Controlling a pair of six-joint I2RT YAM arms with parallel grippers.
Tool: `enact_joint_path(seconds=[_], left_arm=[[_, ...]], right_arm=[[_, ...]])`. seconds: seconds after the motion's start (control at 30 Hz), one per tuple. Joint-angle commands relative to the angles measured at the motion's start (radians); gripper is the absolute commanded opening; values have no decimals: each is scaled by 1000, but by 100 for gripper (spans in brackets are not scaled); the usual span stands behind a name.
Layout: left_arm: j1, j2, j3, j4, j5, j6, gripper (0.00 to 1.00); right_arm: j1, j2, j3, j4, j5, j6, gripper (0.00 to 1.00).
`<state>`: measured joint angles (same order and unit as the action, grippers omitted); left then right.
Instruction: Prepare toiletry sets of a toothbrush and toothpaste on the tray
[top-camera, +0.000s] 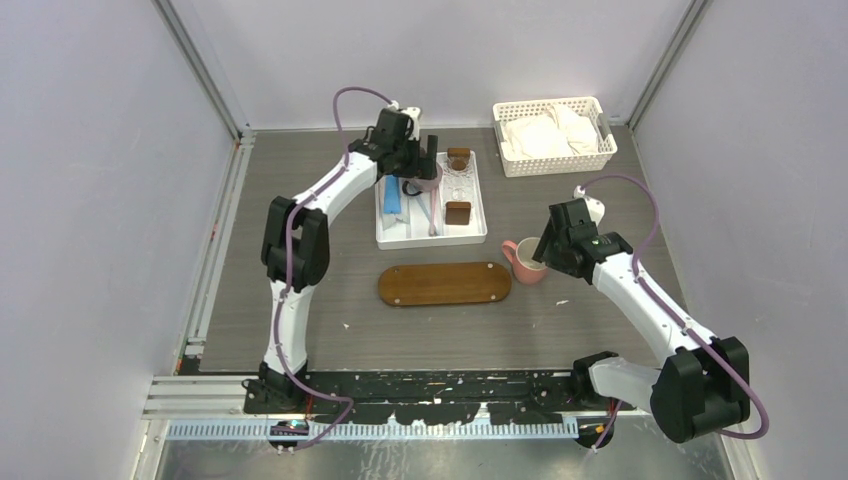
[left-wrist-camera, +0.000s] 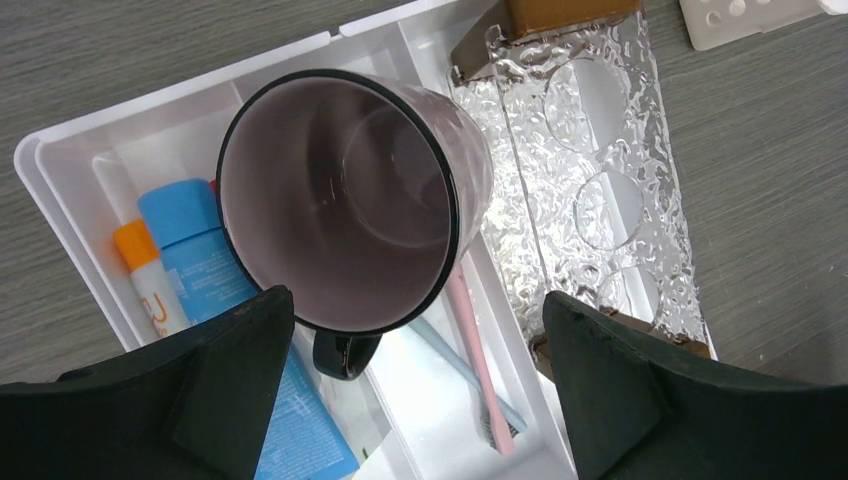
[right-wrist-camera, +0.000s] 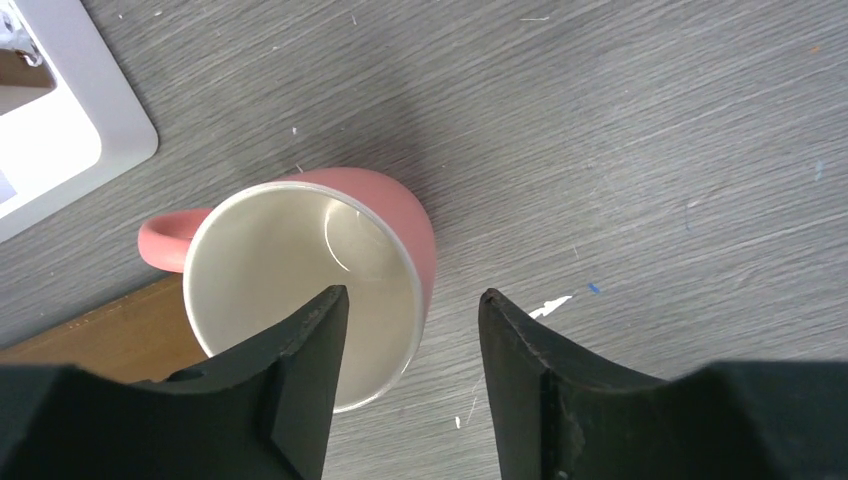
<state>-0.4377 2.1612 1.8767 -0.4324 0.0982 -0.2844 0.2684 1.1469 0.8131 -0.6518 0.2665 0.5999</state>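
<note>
Next, my left gripper lowers onto the mauve cup's rim (top-camera: 440, 178) (left-wrist-camera: 454, 236) beside the clear holder, one finger inside, because the cup covers parts of the toothbrushes and tubes.
The brown oval tray (top-camera: 445, 284) lies bare at mid-table. A blue toothpaste tube (left-wrist-camera: 215, 270), an orange-capped white tube (left-wrist-camera: 145, 285) and a pink toothbrush (left-wrist-camera: 480, 350) lie in the white divided tray (top-camera: 478, 238). A mauve cup with a black rim (left-wrist-camera: 345, 200) sits over them. My left gripper (left-wrist-camera: 415, 305) is open and empty above that cup, also seen in the top view (top-camera: 418, 170). My right gripper (right-wrist-camera: 412, 296) is open, its jaws on either side of the pink mug's (right-wrist-camera: 300, 290) near wall. The mug also shows in the top view (top-camera: 522, 261).
A clear textured holder with round holes (left-wrist-camera: 590, 180) fills the white tray's right compartment, with brown blocks at its ends. A light blue toothbrush (left-wrist-camera: 450, 355) lies under the pink one. A white lattice basket (top-camera: 555, 135) holding cloths stands at the back right.
</note>
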Motion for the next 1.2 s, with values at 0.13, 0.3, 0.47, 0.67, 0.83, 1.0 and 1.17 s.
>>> enact_joint_path(seconds=[0.13,0.3,0.47,0.67,0.83,1.0,1.17], left_arm=[[-1,53,106,15,20,63,80],[-5,120,186,-7,58,68,60],[-14,164,236,-23,77,73,51],[-18,188,281,-75,69,74,1],[-18,128,271,-102,32,105,1],[-18,48,320,-222,-37,132,1],[-21,-153,232,-367,-176,123,1]], right_arm=[[1,-30,14,43,-15,-2,60],[1,-47,22,42,-23,-10,60],[-1,-47,8,56,-41,-13,60],[-4,-38,-2,72,-67,-12,60],[-5,-45,-8,79,-87,-9,59],[-4,-56,1,75,-102,-5,59],[-4,-104,41,44,-90,-19,59]])
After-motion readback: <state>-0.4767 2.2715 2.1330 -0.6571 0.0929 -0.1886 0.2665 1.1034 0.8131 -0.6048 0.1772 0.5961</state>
